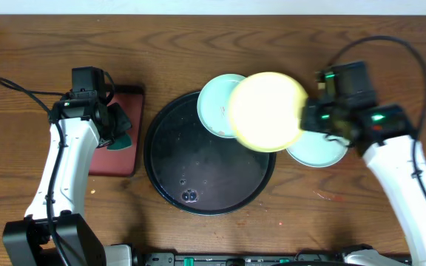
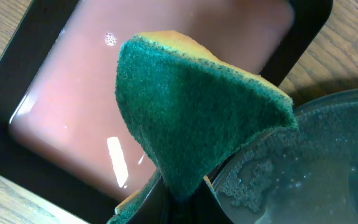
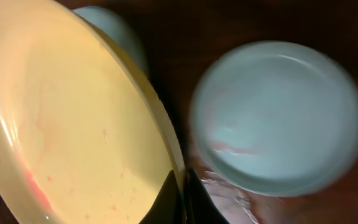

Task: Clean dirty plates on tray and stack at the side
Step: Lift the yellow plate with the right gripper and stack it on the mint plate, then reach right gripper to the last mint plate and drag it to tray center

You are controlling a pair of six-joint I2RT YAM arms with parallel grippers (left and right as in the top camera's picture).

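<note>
I will carry the yellow plate in my right gripper to the right in the overhead view next, and down over the mint-green plate on the wood, to stack it.
My right gripper (image 1: 307, 118) is shut on the rim of the pale yellow plate (image 1: 267, 111), holding it tilted above the right edge of the black tray (image 1: 198, 170). In the right wrist view the fingers (image 3: 174, 193) pinch that yellow plate (image 3: 73, 118), which carries faint red smears. One mint-green plate (image 1: 214, 103) rests on the tray's far rim. Another mint-green plate (image 1: 318, 153) lies on the wood to the right of the tray, seen below the gripper as a mint plate (image 3: 278, 118). My left gripper (image 1: 119, 131) is shut on a green sponge (image 2: 191, 118) over the red tray (image 2: 154, 74).
The rectangular red tray (image 1: 117, 159) sits left of the black tray. The black tray's wet, bubbly surface (image 2: 316, 168) shows beside the sponge. A wet patch (image 3: 229, 199) lies on the wood near the right mint plate. Cables trail behind both arms.
</note>
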